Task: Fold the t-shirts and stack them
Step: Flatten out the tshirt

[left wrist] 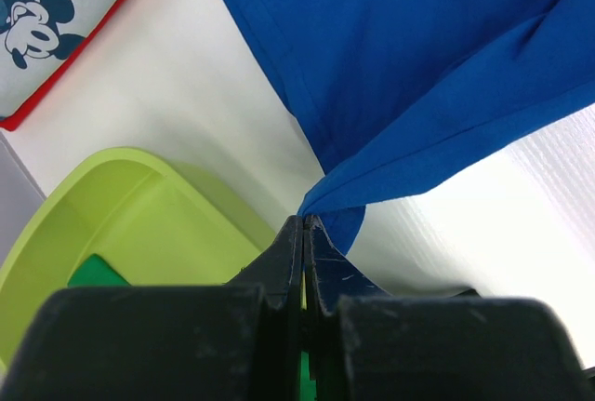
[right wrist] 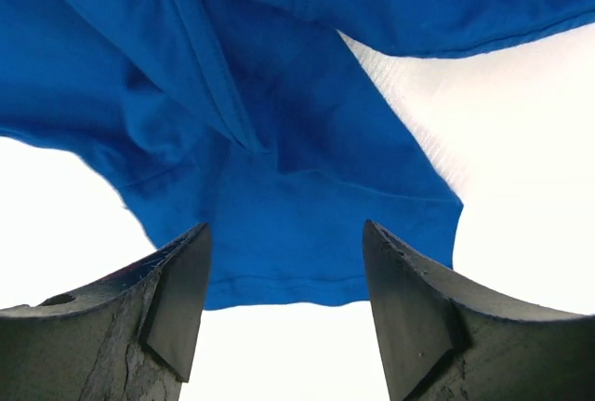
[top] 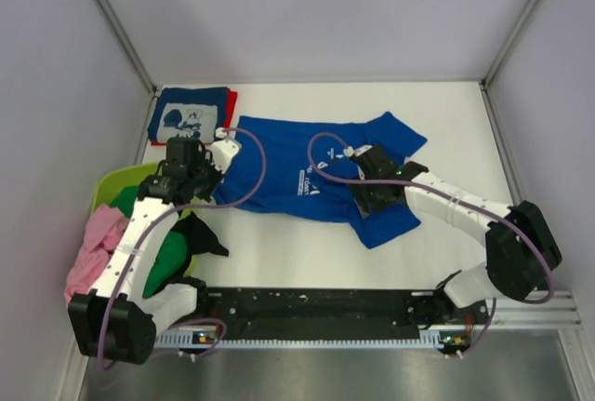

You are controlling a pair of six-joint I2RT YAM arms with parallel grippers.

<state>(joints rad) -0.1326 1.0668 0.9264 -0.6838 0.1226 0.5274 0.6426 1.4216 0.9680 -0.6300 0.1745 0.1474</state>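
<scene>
Next, my right gripper moves outward over the t-shirt's near sleeve onto the pointed tip of the sleeve's folded hem (right wrist: 253, 140). It pokes out ahead of the gripper's open fingers.
The large royal blue t-shirt (top: 288, 164) lies spread across the middle of the table. My left gripper (top: 209, 178) is shut on its left corner, and in the left wrist view the gripper (left wrist: 305, 220) pinches a fold of the blue cloth (left wrist: 418, 66). My right gripper (top: 376, 194) is open just above the near right sleeve, whose hem (right wrist: 279, 280) lies between the spread gripper (right wrist: 286, 227). A folded navy tee with white cartoon print (top: 191, 117) lies on a red one (top: 233, 100) at the back left. Pink (top: 93, 247) and green (top: 167, 257) tees sit at the tub.
The lime-green tub (top: 116, 182) stands at the left edge, right beside my left gripper; it also shows in the left wrist view (left wrist: 139, 224). A black cloth (top: 200, 233) hangs over its right side. Grey walls close the table on the left, back and right.
</scene>
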